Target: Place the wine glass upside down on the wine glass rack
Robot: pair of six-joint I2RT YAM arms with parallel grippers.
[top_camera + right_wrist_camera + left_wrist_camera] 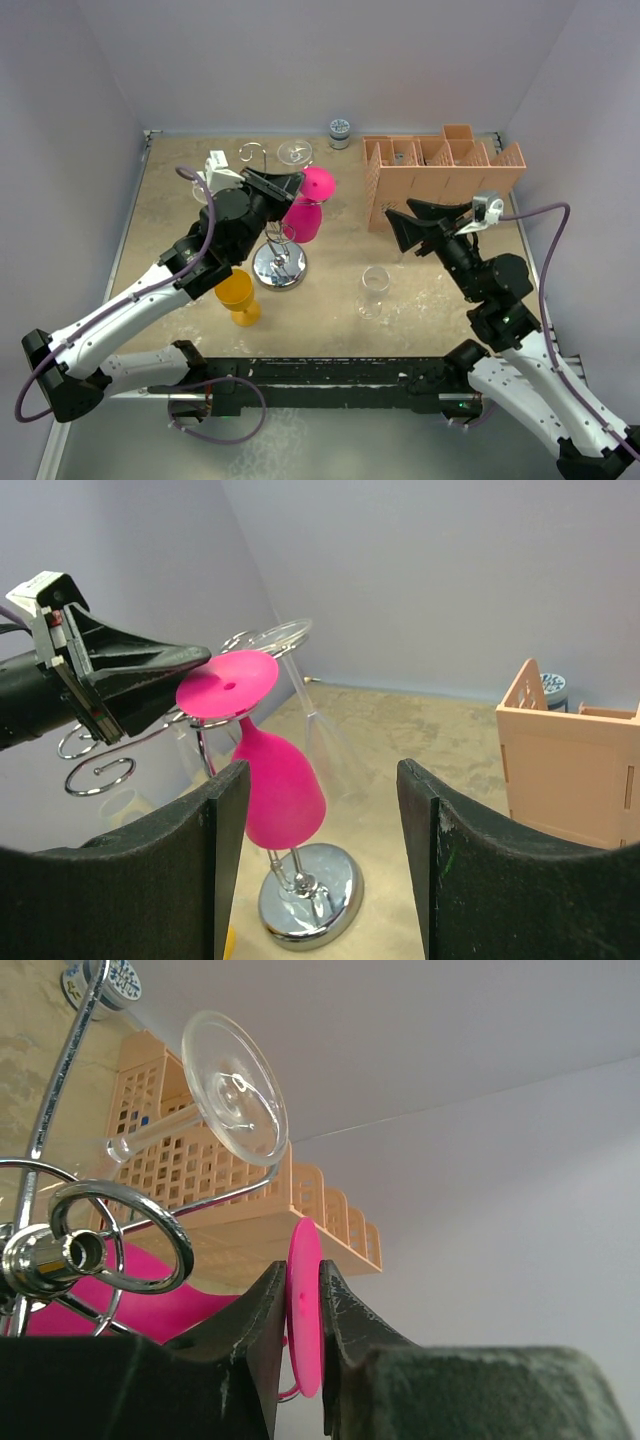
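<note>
My right gripper moves back and down next, tilting its fingers toward the table, onto the rim of the clear wine glass [376,276], since that glass still stands upright.
A pink wine glass [305,215] hangs upside down on the wine glass rack [279,266], its round foot [228,683] resting on a curled wire arm. My left gripper [300,183] is at that foot. In the left wrist view the foot [303,1310] stands tilted between the jaws of the gripper [302,1265], which are closed on it. My right gripper [397,232] hovers open to the right of the rack. It faces the pink bowl [280,790] and the mirrored base [320,895] and holds nothing.
A clear glass [235,1090] hangs on another arm of the rack. One clear wine glass [374,290] stands upright right of the base, and an orange glass [238,295] stands to its left. An orange-pink slotted box [440,170] sits back right, a small jar [339,132] by the back wall.
</note>
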